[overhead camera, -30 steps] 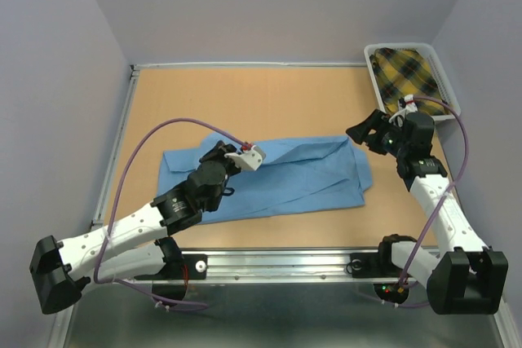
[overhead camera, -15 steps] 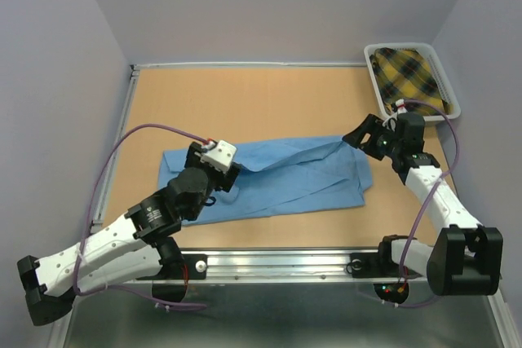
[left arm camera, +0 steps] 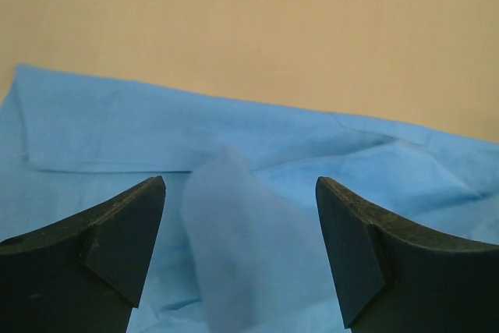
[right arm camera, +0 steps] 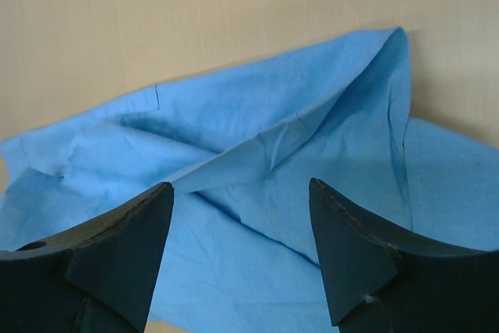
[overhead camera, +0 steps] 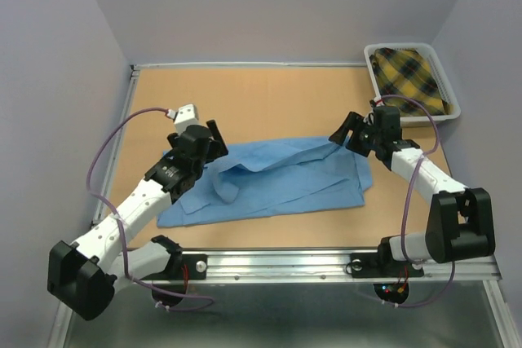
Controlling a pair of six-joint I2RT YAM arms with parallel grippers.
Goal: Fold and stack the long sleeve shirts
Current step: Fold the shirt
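Next, my left gripper moves down, back and to the right in the top view onto the near end of the shirt's loose flap, which lies atop the shirt (overhead camera: 285,177).
A light blue long sleeve shirt (overhead camera: 285,177) lies partly folded and flat across the middle of the table. My left gripper (overhead camera: 215,141) hovers open over its left end. In the left wrist view a loose, blurred flap of the shirt (left arm camera: 226,247) stands between the open fingers (left arm camera: 117,232) of the left gripper (left arm camera: 239,185), and neither finger pinches it. My right gripper (overhead camera: 341,138) is open at the shirt's far right corner. Seen from the right wrist, the right gripper (right arm camera: 240,185) is poised just above a raised crease of the blue shirt (right arm camera: 265,154), holding nothing.
A white bin (overhead camera: 373,67) at the back right corner holds a yellow plaid garment (overhead camera: 410,75). A raised rim (overhead camera: 122,128) borders the wooden table's left and far sides. Purple cables loop off both wrists.
My left gripper has opened, let go of the shirt fold and pulled back to the left. The right gripper has moved left and down to the shirt's far right corner.
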